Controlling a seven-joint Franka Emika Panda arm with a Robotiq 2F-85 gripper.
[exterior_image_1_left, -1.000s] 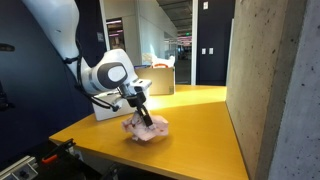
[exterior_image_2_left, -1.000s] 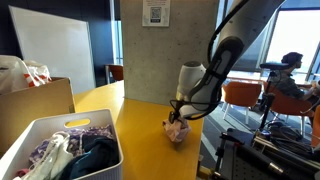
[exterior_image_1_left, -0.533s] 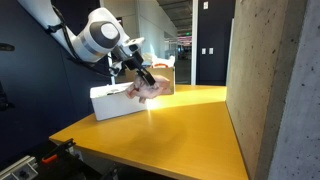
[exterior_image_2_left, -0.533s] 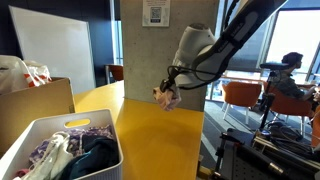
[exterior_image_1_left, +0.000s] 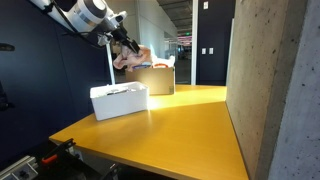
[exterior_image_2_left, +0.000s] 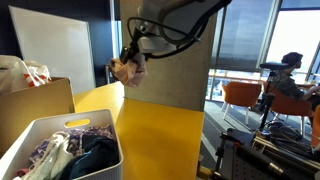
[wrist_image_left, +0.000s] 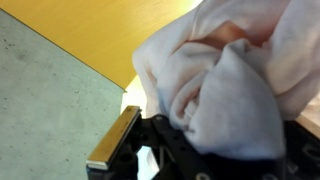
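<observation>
Clothes are gathered in the white bin (exterior_image_2_left: 60, 150). My gripper will swing across to it next and go down over the mixed clothes to let go of the pale pink cloth.
My gripper (exterior_image_1_left: 124, 44) is shut on a bunched pale pink cloth (exterior_image_1_left: 133, 58) and holds it high in the air. In an exterior view the cloth hangs above the white bin (exterior_image_1_left: 119, 100) and in front of the cardboard box (exterior_image_1_left: 155, 79). In an exterior view the gripper (exterior_image_2_left: 134, 55) carries the cloth (exterior_image_2_left: 125, 71) above the yellow table (exterior_image_2_left: 150, 135), between the far wall and the white bin (exterior_image_2_left: 60, 150). In the wrist view the cloth (wrist_image_left: 225, 80) fills much of the right half of the picture and hides one of the fingertips.
The white bin holds several mixed clothes (exterior_image_2_left: 75, 155). A cardboard box (exterior_image_2_left: 35, 105) with a bag in it stands beside it. A concrete pillar (exterior_image_1_left: 270, 90) borders the table. Orange chairs (exterior_image_2_left: 245, 98) and a seated person (exterior_image_2_left: 290, 75) are beyond the table's edge.
The gripper has lifted the pink cloth off the table and carried it up and across toward the white bin and cardboard box.
</observation>
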